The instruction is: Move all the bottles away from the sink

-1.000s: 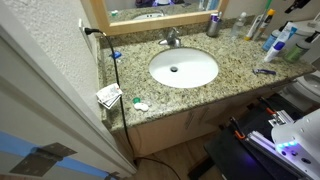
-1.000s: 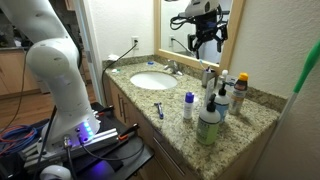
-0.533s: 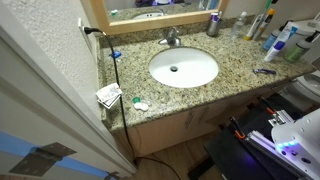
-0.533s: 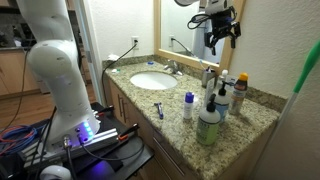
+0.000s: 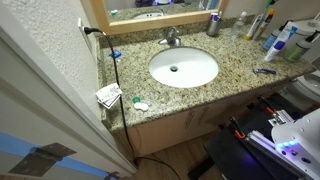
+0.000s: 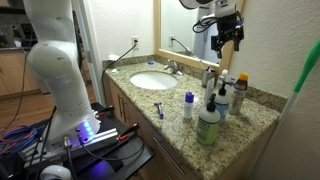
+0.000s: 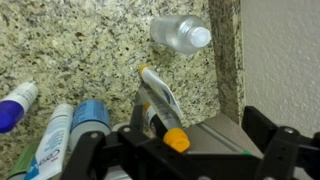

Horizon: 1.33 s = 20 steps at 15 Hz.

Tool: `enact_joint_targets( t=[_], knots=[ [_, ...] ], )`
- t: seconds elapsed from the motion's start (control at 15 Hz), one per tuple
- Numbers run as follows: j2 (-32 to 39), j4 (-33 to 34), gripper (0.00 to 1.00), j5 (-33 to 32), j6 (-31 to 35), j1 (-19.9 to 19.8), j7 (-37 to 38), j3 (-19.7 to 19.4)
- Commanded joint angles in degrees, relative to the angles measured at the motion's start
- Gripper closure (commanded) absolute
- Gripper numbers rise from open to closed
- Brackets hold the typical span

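Note:
My gripper moves well down to the top of the white bottle next, before closing on it, as the bottle stands in line with my finger gap.
Several bottles stand grouped on the granite counter away from the sink point(image 5: 183, 68), in both exterior views point(image 5: 278, 38) point(image 6: 213, 105). My gripper point(image 6: 228, 38) hangs high above this group, in front of the mirror, open and empty. In the wrist view its two fingers frame the bottom edge point(image 7: 185, 160). Below it lie a clear bottle point(image 7: 180, 33), a tube with an orange cap point(image 7: 160, 105) and blue-capped bottles point(image 7: 88, 118). A grey cup point(image 5: 213, 26) stands by the wall nearer the sink.
A faucet point(image 5: 172, 38) is behind the sink. A blue razor point(image 5: 264, 71) lies on the counter's front part. Paper packets point(image 5: 109, 95) lie at the far end near a wall outlet with a cable point(image 5: 90, 32). The wall and mirror are close behind the bottles.
My gripper has moved toward the mirror wall and now hangs over the bottle group. The bottles have not moved.

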Motion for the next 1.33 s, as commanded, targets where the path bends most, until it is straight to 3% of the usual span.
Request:
enact_joint_targets(
  t=[0.0, 0.07, 0.13, 0.47, 0.67, 1.0, 1.27],
  knots=[
    [6.75, 8.80, 0.00, -0.52, -4.01, 0.45, -3.27, -2.01],
    [11.50, 12.97, 0.00, -1.22, -4.78, 0.80, 2.80, -3.13],
    [5.22, 6.10, 0.00, -0.05, -2.18, 1.06, -1.05, -2.41],
    [12.90, 12.25, 0.00, -0.51, -3.72, 1.20, 2.50, -3.28],
    [14.10, 12.45, 0.00, 2.21, -5.88, 1.07, 0.38, -1.98],
    [16.03, 13.18, 0.00, -1.79, -9.28, 2.56, 3.96, -4.33],
    [15.42, 11.87, 0.00, -0.88, -7.75, 2.25, 3.15, -4.05]
  ],
)
